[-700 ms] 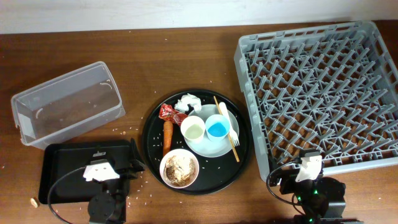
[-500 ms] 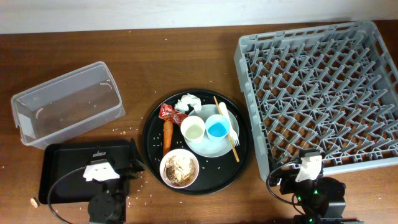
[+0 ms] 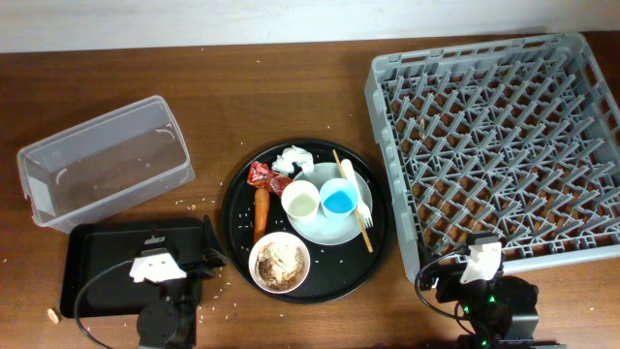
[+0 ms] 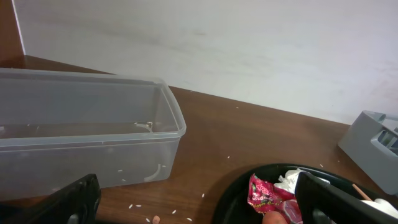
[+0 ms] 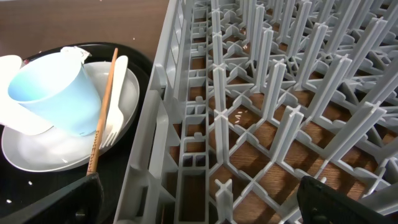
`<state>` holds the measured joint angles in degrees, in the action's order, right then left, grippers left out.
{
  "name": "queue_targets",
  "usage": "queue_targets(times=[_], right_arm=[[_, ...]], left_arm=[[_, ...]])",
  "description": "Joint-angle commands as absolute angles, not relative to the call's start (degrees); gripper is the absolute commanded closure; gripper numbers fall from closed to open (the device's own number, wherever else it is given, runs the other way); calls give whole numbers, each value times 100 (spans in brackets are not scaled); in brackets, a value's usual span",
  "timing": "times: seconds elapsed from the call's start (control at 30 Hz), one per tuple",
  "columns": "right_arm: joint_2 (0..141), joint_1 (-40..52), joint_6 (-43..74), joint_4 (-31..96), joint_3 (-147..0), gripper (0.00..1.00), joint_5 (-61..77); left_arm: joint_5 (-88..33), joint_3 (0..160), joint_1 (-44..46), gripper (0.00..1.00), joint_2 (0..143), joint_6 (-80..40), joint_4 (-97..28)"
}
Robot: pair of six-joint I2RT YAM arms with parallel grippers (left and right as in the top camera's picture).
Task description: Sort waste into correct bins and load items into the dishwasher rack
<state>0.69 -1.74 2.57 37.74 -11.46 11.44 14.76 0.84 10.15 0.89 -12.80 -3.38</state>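
Note:
The white cup's rim by the red wrapper stands clear of the blue cup, so my left gripper will move outward past the carrot and onto that rim.
On the round black tray lie a red wrapper, a white tissue, an orange carrot and a white bowl of brown scraps. A pale plate there holds a white cup, a blue cup, chopsticks and a white utensil. The clear tub and black rectangular tray are at the left, the grey rack at the right. My left gripper is open and empty, facing the wall. My right gripper is open and empty over the rack's near edge.
Rice grains lie scattered on the wood near the tub and on the round tray. The blue cup, plate and chopsticks show left of the rack in the right wrist view. A wall stands behind the table.

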Motion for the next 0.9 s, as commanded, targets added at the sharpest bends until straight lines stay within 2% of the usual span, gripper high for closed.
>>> queue_targets(times=[0.0, 0.3, 0.33, 0.43, 0.47, 0.57, 0.6, 0.63, 0.73, 0.87], right_arm=[[32, -196, 211, 3776, -1190, 1, 1068], [32, -196, 215, 3771, -1190, 1, 1094], [32, -196, 215, 3754, -1190, 2, 1415], [32, -196, 237, 3238, -1234, 2, 2956], [32, -196, 331, 3212, -1369, 2, 3041], [178, -196, 495, 3218, -2462, 2, 3044], [423, -196, 499, 3330, -3037, 2, 3044], [834, -196, 497, 3645, -3682, 1, 3037], [2434, -196, 493, 5131, -5319, 2, 2851], [4871, -189, 473, 7039, -7472, 2, 2832]], left_arm=[[1452, 51, 1022, 1, 30, -1188, -340], [1376, 51, 1022, 1, 30, -1190, -344], [1278, 54, 1022, 1, 30, -1190, -349], [211, 54, 1022, 1, 30, -1190, -158], [-399, 62, 1022, 1, 30, -1190, 67], [-1059, 604, 1022, 1, 38, -1190, 113], [-1057, 888, 1022, 1, 75, -1190, -67], [-1057, 1570, 1022, 1, 305, -1188, -777], [-1055, 2934, 1022, 1, 1245, -1186, -2447], [-1055, 4777, 1022, 1, 3275, -1186, -3562]])
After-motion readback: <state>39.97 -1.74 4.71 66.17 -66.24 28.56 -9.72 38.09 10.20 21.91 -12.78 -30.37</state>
